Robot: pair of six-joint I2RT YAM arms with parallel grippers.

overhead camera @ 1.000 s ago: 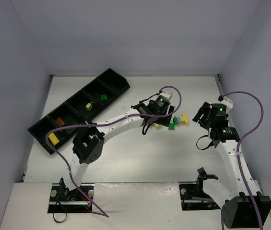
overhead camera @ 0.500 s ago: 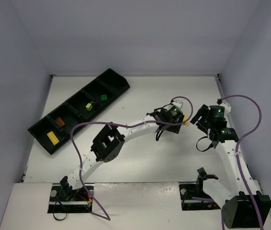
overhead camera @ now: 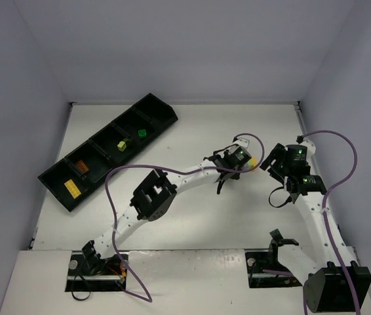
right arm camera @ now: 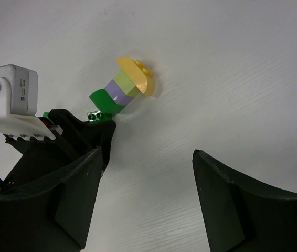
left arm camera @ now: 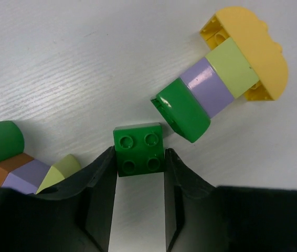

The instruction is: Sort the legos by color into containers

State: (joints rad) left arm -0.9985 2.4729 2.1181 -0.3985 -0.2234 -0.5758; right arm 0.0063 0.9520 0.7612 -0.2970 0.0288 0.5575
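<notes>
The left gripper should next go up, swing over the container holding green to its left in the top view, then come down and release the matching small green lego.
A small green lego [left arm camera: 139, 149] with four studs lies on the white table between the fingers of my left gripper [left arm camera: 138, 153], and both jaws touch its sides. Just beyond it lies a stack of yellow, lime, purple and green legos [left arm camera: 227, 79], also in the right wrist view as the stack [right arm camera: 127, 86]. Another stack of green, brown, purple and lime [left arm camera: 12, 163] lies at the left finger. My right gripper [right arm camera: 147, 152] stands open over bare table, right of the left gripper [overhead camera: 233, 165]. The containers are compartments of a black tray [overhead camera: 94, 134] at far left.
The tray's compartments hold a yellow lego [overhead camera: 73, 189], an orange one [overhead camera: 82, 167], a lime one [overhead camera: 121, 146] and a green one [overhead camera: 142, 133]. Grey walls enclose the table on three sides. The left arm's purple cable loops over the middle of the table.
My left arm has reached right over the loose legos, and its jaws have closed from wide open onto the green lego. The right gripper has hardly moved.
</notes>
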